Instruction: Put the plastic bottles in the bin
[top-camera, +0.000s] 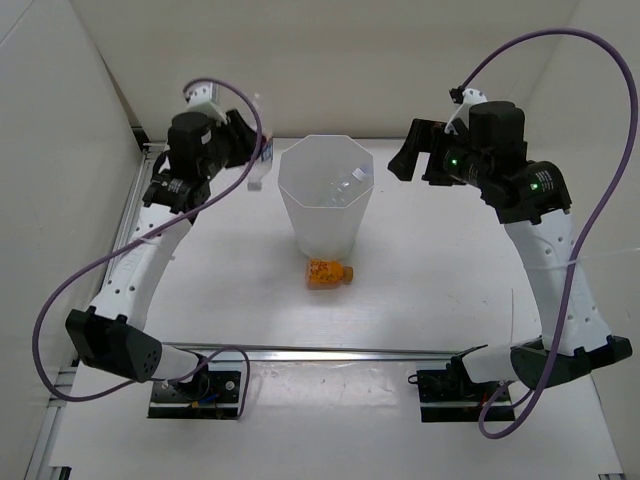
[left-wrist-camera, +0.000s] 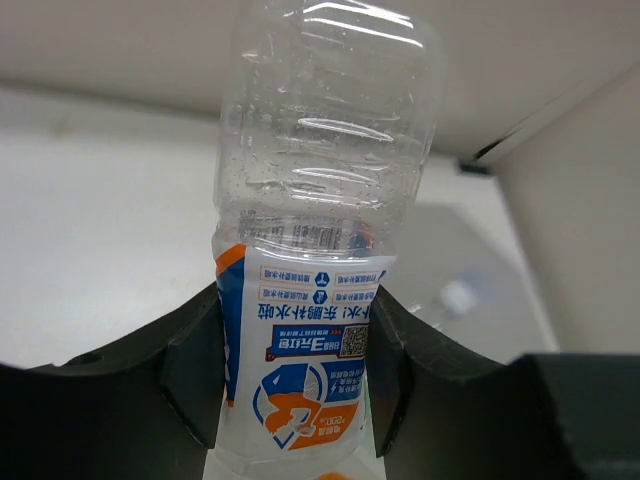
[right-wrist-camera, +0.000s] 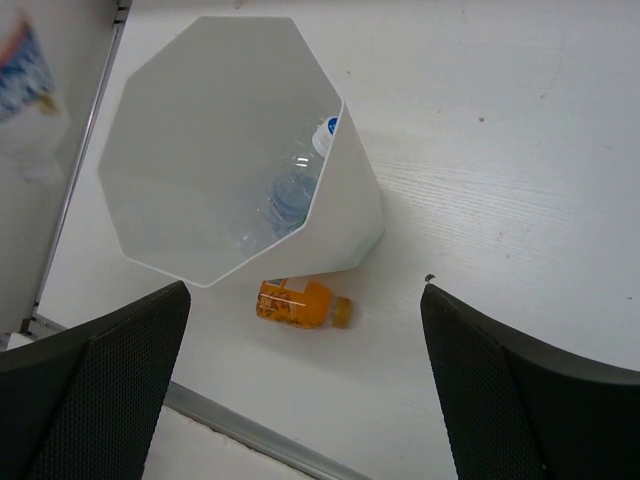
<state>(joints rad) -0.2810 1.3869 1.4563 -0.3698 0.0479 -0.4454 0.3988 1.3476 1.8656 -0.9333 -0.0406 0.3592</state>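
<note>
The bin's opening (top-camera: 322, 174) (left-wrist-camera: 465, 268) is to the right of my left gripper in the top view, so I need to go up, carry the bottle over the bin's rim and let it go.
The white octagonal bin (top-camera: 325, 228) stands mid-table. A clear bottle with a white cap (right-wrist-camera: 290, 188) lies inside it. The orange bottle (top-camera: 329, 273) lies on its side on the table just in front of the bin; it also shows in the right wrist view (right-wrist-camera: 295, 303). My left gripper (top-camera: 254, 150) (left-wrist-camera: 295, 385) is shut on the clear bottle with the blue label (left-wrist-camera: 320, 200), held above the table just left of the bin (right-wrist-camera: 350, 225). My right gripper (top-camera: 404, 160) (right-wrist-camera: 305, 390) is open and empty, raised to the right of the bin. The green and white-red label bottles are out of view.
White walls close in the table at the left, back and right. A metal rail (top-camera: 300, 353) runs along the near edge, with the arm bases in front of it. Cables loop from both arms.
</note>
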